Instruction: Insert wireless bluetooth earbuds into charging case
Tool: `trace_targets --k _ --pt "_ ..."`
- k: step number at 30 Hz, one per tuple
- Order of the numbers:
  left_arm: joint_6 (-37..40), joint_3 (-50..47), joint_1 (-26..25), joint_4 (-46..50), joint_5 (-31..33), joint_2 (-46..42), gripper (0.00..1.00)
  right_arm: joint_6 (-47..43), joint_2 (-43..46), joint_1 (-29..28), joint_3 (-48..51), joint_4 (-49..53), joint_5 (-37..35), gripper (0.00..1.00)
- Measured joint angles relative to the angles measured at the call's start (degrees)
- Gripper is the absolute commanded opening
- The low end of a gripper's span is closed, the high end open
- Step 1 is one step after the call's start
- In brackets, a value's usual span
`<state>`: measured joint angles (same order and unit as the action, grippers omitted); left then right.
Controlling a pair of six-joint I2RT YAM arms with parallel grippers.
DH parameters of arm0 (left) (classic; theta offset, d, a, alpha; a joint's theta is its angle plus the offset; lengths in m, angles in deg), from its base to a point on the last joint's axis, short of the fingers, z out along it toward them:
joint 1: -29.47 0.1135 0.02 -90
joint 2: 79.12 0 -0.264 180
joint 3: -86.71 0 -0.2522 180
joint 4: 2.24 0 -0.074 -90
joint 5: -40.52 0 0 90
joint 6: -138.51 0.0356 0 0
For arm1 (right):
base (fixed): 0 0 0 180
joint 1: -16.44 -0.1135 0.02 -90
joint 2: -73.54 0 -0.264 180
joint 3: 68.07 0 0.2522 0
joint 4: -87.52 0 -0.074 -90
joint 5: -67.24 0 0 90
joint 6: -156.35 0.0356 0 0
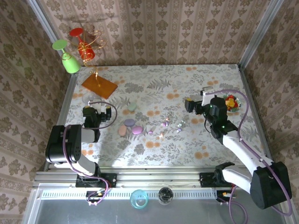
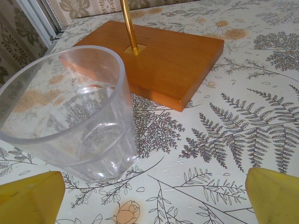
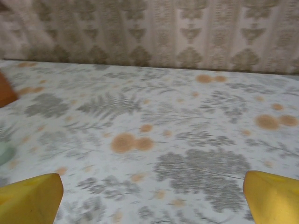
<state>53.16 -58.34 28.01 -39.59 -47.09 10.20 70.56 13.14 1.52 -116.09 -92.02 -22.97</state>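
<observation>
My right gripper is going to move over past the earbuds next and lower onto the earbud-side end of the purple charging case point(image 1: 140, 129), because that end is clear of the other cases.
Several tiny glossy wireless bluetooth earbuds point(image 1: 165, 123) lie scattered on the floral cloth near the table's middle. Left of them lie pebble-shaped charging cases: a purple one point(image 1: 137, 130), a pink one point(image 1: 122, 130) and a green one point(image 1: 132, 107), whose edge also shows in the right wrist view point(image 3: 3, 153). My left gripper point(image 1: 89, 106) point(image 2: 153, 199) stands open over bare cloth at the left, just short of a clear tumbler. My right gripper point(image 1: 196, 99) point(image 3: 152, 199) stands open above the cloth, right of the earbuds, with nothing between its yellow fingertips point(image 3: 32, 196).
A clear plastic tumbler point(image 2: 70, 112) stands just ahead of the left fingers. Behind it a wooden base point(image 2: 163, 60) carries a gold rod with green and red goblets point(image 1: 70, 60). A bowl of red and yellow sweets point(image 1: 230, 102) sits by the right arm. Walls enclose the table.
</observation>
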Motion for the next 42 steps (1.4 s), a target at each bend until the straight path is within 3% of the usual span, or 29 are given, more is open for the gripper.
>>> trace_targets --k 8,16,28,42 --pt "0.0 0.0 0.0 0.0 0.0 0.0 1.0 -8.61 -4.13 -13.86 -3.89 6.58 8.22 1.0" --pt "0.0 0.0 0.0 0.0 0.0 0.0 1.0 -27.93 -21.9 -25.46 -15.54 14.88 15.15 1.0" --pt "0.0 0.0 0.0 0.02 0.0 0.0 1.0 -45.27 -48.5 -31.82 -37.88 27.71 15.63 0.94" --pt "0.0 0.02 0.0 0.02 0.0 0.0 1.0 -51.25 -59.71 -32.39 -50.29 36.06 13.97 0.73"
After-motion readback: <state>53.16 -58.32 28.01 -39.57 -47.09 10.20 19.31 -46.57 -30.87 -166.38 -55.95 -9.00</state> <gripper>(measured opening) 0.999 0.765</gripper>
